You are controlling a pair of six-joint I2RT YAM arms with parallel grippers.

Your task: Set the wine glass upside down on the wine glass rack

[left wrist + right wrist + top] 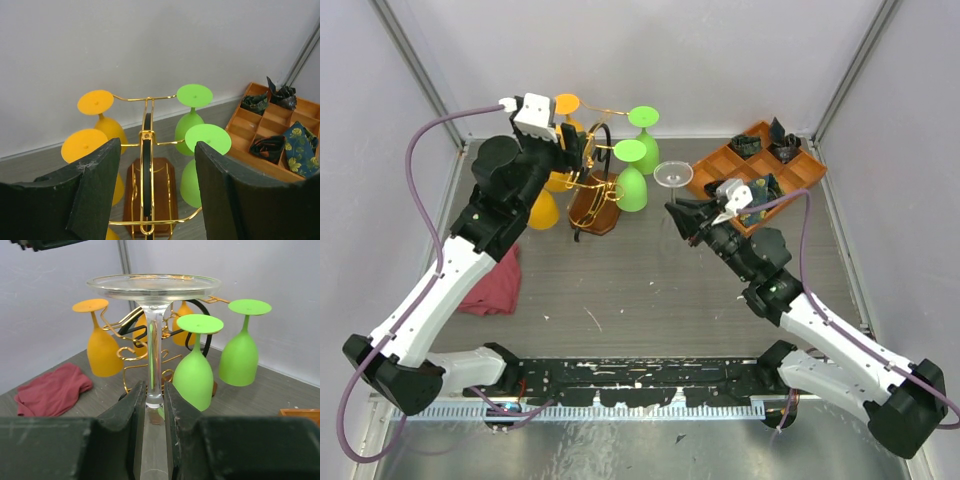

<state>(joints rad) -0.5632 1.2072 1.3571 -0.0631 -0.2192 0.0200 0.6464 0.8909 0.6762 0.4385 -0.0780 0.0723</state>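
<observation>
My right gripper should next move the clear glass's stem to the left in the top view into the rack's near gold loop, then lower to release it, because that loop is empty.
A clear wine glass (154,287) is upside down, foot on top, with my right gripper (154,400) shut on it where the stem meets the bowl. From above, its foot (673,175) hangs just right of the wine glass rack (595,190), with the right gripper (680,210) below it. The rack's gold wire arms (131,335) carry orange glasses (102,350) and green glasses (194,375), all hung upside down. My left gripper (577,150) hovers over the rack, open and empty. Between its fingers (95,195) show the dark hoop (145,170) and wooden base (165,190).
An orange compartment tray (760,170) with dark folded cloths sits at the back right, close behind the right arm. A red cloth (490,285) lies on the table at the left. Grey walls enclose the back and both sides.
</observation>
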